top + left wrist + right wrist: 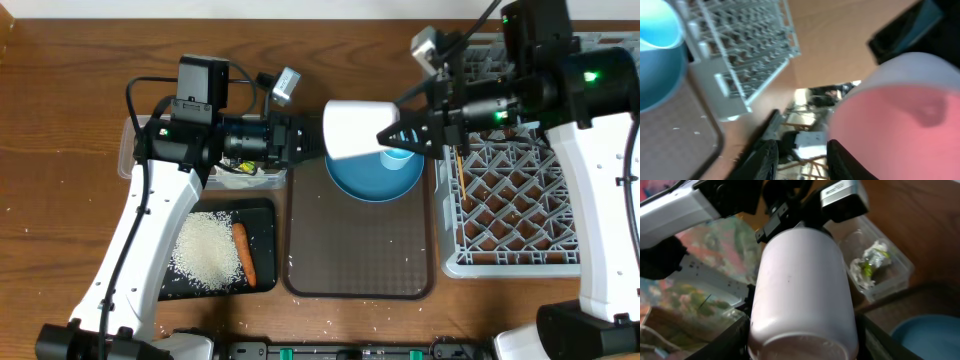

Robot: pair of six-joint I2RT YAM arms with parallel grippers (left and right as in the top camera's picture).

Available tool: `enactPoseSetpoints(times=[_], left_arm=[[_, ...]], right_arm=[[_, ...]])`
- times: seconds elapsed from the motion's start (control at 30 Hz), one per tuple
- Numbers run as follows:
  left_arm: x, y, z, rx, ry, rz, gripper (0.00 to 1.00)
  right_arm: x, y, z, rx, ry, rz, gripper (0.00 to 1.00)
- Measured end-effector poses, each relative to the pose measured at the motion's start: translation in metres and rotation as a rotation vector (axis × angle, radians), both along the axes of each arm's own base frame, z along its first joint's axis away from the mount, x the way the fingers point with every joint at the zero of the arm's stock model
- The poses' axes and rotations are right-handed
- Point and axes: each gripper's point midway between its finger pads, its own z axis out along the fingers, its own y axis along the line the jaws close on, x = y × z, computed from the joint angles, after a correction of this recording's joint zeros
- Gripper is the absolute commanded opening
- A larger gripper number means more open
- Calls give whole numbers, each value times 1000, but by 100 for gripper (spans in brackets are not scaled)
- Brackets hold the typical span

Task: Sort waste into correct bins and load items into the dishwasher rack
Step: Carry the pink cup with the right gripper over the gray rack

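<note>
The right gripper needs to move the cup away from the left gripper, tilt down, lower the cup into the rack's near corner beside the tray and let go of it where the slots are empty.
The pinkish-white cup [352,128] hangs on its side over the brown serving tray [360,255], between my two grippers. My right gripper [388,135] is shut on its base end, a finger pressed on either side of the cup [800,280]. My left gripper [316,138] stands at the cup's mouth with its jaws apart and nothing between them; its right finger [842,160] lies against the pink inside of the cup [890,115]. Below sit the blue plate [372,182] and the light-blue cup [398,158]. A chopstick [462,172] lies in the dishwasher rack [520,215].
The clear tub [135,150] at the left holds the crumpled tissue [867,265]. The black tray [262,215] in front of it holds rice [205,250] and the carrot [245,253]. Loose rice grains lie scattered on the serving tray and the table.
</note>
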Motion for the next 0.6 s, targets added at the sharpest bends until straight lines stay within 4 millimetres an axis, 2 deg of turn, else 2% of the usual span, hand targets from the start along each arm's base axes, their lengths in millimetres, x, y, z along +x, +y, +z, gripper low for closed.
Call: enactPoseSetpoints(times=[0.23,0.3,0.43,0.57,0.6], left_arm=[[16,11,-28,163,-1,113,53],[17,16,-39,222,28,146,54],[16,31,-64,358,88,212,65],[18,47,-83,489,116,278,68],[20,51,-87,515,112,293,76]], right_arm=[[9,-37,-9,-132,48,-187,31],[10,-55,-18,-215,82,-277,29],[10,-97,-41,-425,187,-507,27],[3,-135,-61,-618,287,-700,27],[0,-142,-64,-654,307,-728,27]])
